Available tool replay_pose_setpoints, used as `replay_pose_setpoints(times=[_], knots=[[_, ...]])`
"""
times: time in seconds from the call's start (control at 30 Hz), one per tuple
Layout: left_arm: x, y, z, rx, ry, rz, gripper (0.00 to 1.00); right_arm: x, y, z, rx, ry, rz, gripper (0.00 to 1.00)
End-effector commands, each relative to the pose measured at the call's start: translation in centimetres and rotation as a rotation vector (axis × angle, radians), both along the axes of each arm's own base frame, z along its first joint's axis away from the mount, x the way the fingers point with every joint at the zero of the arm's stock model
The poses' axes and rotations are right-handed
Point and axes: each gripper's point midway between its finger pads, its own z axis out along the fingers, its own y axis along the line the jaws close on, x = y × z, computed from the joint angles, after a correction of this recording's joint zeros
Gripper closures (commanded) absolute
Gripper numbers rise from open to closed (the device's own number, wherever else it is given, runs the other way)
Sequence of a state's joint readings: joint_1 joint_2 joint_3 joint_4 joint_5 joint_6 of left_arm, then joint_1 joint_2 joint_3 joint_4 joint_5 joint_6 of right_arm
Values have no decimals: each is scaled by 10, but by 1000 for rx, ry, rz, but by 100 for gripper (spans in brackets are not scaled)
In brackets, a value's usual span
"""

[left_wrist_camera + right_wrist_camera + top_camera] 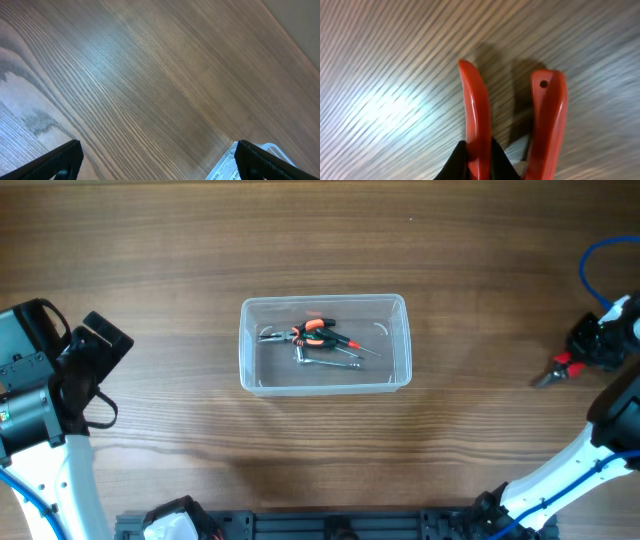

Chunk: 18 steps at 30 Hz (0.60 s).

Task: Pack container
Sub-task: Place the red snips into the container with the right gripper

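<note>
My right gripper lifts, turns and moves to the left in the overhead view next, and it will go down into the container's near half, because other tools lie there.
The clear plastic container [325, 345] sits mid-table and holds several hand tools, among them orange-handled pliers [312, 330] and a metal socket wrench [320, 358]. My right gripper [590, 350] is at the far right, shut on red-handled pliers [560, 368] whose metal nose points left. In the right wrist view my black fingertips [479, 155] pinch one red handle [475, 110]; the other handle [547, 120] hangs free beside it. My left gripper [159, 160] is open and empty over bare wood at the far left, with a corner of the container [227, 165] by its right finger.
The wooden table [180, 260] spreads around the container. A blue cable [600, 255] loops at the far right edge. A black rail [330, 525] runs along the front edge.
</note>
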State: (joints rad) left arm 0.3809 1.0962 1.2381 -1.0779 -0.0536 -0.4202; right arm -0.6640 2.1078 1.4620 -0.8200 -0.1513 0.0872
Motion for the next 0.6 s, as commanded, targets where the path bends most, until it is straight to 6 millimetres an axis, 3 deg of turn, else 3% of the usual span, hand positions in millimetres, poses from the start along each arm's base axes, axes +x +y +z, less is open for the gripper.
replay_pose_setpoints(times=[0.0,0.1,0.17,0.23,0.3,0.33,0.4,0.47,0.57], knots=[[0,0,-1,0,5,-17,0,33,47,50,31,-167,197,96],[0,0,-1,0,5,-17,0,59,85,120,-93,-328,420,96],[0,0,-1,0,5,-17,0,75,150,191,-229,-507,724,96],[0,0,-1,0,5,-17,0,74,203,228,-309,-606,948,96],[0,0,-1,0,5,-17,0,60,284,256,-381,-708,1278,96],[0,0,-1,0,5,-17,0,48,326,259,-386,-743,1448,96],[0,0,-1,0,6,-17,0,31,374,251,-368,-759,1648,96],[0,0,-1,0,6,-17,0,15,408,237,-342,-751,1811,96],[0,0,-1,0,6,-17,0,-4,450,200,-247,-678,1977,96]])
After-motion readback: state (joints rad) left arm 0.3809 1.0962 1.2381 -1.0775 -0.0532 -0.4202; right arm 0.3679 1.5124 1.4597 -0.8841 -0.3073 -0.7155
